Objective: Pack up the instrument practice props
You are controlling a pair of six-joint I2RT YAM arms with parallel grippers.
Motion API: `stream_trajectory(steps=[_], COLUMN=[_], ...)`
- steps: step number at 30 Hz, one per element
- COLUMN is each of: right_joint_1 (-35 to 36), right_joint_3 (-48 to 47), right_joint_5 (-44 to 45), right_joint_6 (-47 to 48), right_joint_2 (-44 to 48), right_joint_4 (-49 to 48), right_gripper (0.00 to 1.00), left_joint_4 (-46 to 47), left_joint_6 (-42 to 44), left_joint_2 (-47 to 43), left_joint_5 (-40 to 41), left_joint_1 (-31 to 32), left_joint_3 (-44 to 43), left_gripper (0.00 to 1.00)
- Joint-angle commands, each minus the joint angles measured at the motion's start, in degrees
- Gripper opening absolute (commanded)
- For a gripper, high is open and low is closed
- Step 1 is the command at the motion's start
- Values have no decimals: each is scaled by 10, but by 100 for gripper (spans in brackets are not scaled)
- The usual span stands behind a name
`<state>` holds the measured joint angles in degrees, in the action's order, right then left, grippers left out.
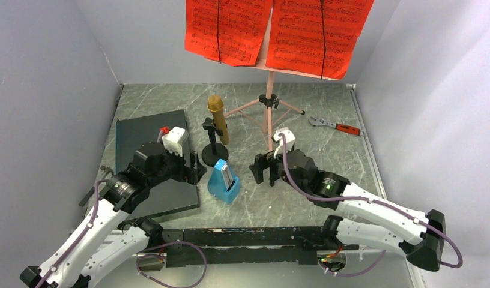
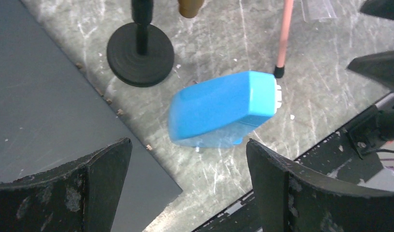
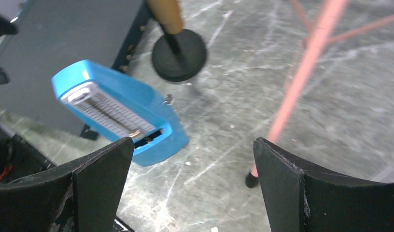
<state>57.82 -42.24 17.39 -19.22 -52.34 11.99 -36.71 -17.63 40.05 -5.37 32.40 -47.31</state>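
I will next swing my right gripper to its right in the top view and lower it around the clear plastic cover, because the cover lies flat below it on that side.
The small blue metronome (image 1: 224, 182) stands on the marble table between my two grippers. My left gripper (image 1: 194, 171) is open just left of it, over the slab's edge; in the left wrist view the metronome (image 2: 224, 108) lies beyond the open left gripper (image 2: 188, 141). My right gripper (image 1: 262, 171) is open to its right, holding nothing; the right wrist view has the metronome (image 3: 120, 113) by the left finger of the open right gripper (image 3: 193, 140). The gold microphone (image 1: 217, 117) stands on its black round base (image 1: 214, 157). Behind it stands the pink music stand (image 1: 268, 114) with red sheet-music pages (image 1: 272, 30).
A large dark flat slab (image 1: 155, 162) lies at the left under my left arm. A red-handled wrench (image 1: 335, 126) lies at the far right. One pink stand leg (image 3: 301, 82) ends close to my right gripper. Grey walls enclose three sides.
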Motion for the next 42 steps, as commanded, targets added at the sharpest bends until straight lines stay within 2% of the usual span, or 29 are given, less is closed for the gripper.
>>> stream_trajectory(steps=[1, 4, 7, 15, 24, 28, 38, 42], right_joint_1=[-12, -42, -106, -317, -478, -529, -596, -606], right_joint_3=[-44, -68, -88, -78, -105, -143, -302, -342], right_joint_5=[143, 178, 191, 84, -24, -76, -120, -123], right_joint_6=[-62, -99, -136, -127, -94, -77, -19, -6], right_joint_2=[20, 5, -15, -32, -167, -259, -469, -522], right_joint_4=[105, 170, 226, 236, 215, 216, 285, 305], right_gripper=[100, 100, 100, 100, 100, 100, 100, 99], left_joint_4=[38, 53, 59, 61, 62, 67, 73, 75], left_joint_6=[26, 28, 34, 56, 52, 52, 53, 53], left_joint_2=[-21, -30, -28, -24, -13, -12, -5, -8], left_joint_5=[53, 53, 53, 71, 78, 67, 40, 35], left_joint_1=[2, 2, 2, 1, -4, -11, -39, -49], left_joint_3=[15, 24, 23, 15, 13, 14, 14, 16], left_gripper=[94, 94, 94, 94, 94, 94, 94, 94])
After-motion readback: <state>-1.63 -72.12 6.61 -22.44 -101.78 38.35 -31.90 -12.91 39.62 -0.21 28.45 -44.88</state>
